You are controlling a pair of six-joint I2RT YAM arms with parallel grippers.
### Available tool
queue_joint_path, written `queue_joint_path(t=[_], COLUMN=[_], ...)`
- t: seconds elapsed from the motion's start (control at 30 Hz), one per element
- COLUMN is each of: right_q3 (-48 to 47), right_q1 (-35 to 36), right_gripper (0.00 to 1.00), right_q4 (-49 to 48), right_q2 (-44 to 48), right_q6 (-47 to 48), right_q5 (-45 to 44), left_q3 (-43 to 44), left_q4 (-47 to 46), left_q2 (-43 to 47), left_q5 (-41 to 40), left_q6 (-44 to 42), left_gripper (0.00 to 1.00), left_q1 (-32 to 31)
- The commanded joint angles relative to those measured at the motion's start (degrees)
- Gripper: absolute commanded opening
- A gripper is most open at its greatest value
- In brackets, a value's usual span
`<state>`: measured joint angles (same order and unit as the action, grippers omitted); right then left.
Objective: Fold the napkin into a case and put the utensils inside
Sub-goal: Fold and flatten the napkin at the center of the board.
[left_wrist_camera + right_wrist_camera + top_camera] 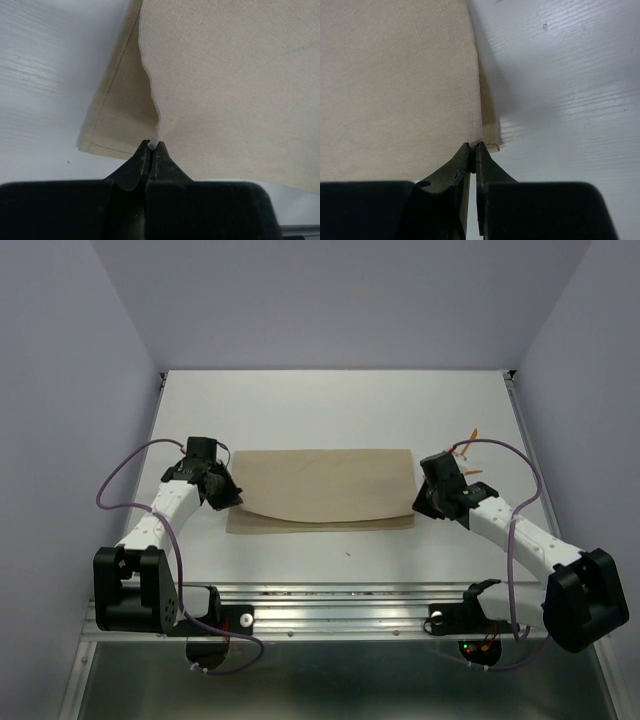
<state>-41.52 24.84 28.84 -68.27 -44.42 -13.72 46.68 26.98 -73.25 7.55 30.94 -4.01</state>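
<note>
I will next bring the held corner down and back to cover the lower layer's near corner (234, 528) (93, 144), which lies uncovered below and behind my left gripper, then release.
The tan napkin (325, 485) lies in the middle of the white table, its top layer folded over a lower layer that shows as a strip along the near side. My left gripper (230, 496) is shut on the top layer's left corner (152, 145). At the opposite end, my right gripper (419, 504) is shut on the right corner (475, 145). Between the two grips the top layer's edge sags. In the wrist views the napkin (225, 75) (395, 75) fills most of the picture. Two orange utensils (473, 434) lie behind the right arm, partly hidden by it.
A metal rail (330, 605) runs along the table's near edge between the arm bases. Purple cables (120, 485) loop off both arms. Grey walls close in the left, right and far sides of the table (330, 400).
</note>
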Motion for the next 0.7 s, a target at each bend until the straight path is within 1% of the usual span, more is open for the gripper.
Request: queue_joint_path(t=[0.0, 0.27, 0.47, 0.67], right_q3=[-0.6, 1.6, 2.1, 2.5], right_q1=[0.3, 0.3, 0.3, 0.3], right_gripper=[0.01, 0.01, 0.01, 0.01], right_q4=[0.6, 0.0, -1.4, -1.6], right_q2=[1.6, 1.1, -1.0, -1.5], right_q6=[-1.2, -2.4, -2.1, -2.0], right_q5=[0.1, 1.2, 2.1, 1.8], left_q3=[1.2, -2.1, -3.3, -3.6], left_q4=[1.1, 0.8, -0.3, -0.4], left_q2=[1.7, 2.7, 0.0, -0.6], left_q5=[0.3, 0.7, 0.3, -0.7], left_q6=[0.2, 0.4, 1.1, 1.7], left_gripper=[0.00, 0.00, 0.00, 0.00], left_q1=[0.1, 0.1, 0.1, 0.1])
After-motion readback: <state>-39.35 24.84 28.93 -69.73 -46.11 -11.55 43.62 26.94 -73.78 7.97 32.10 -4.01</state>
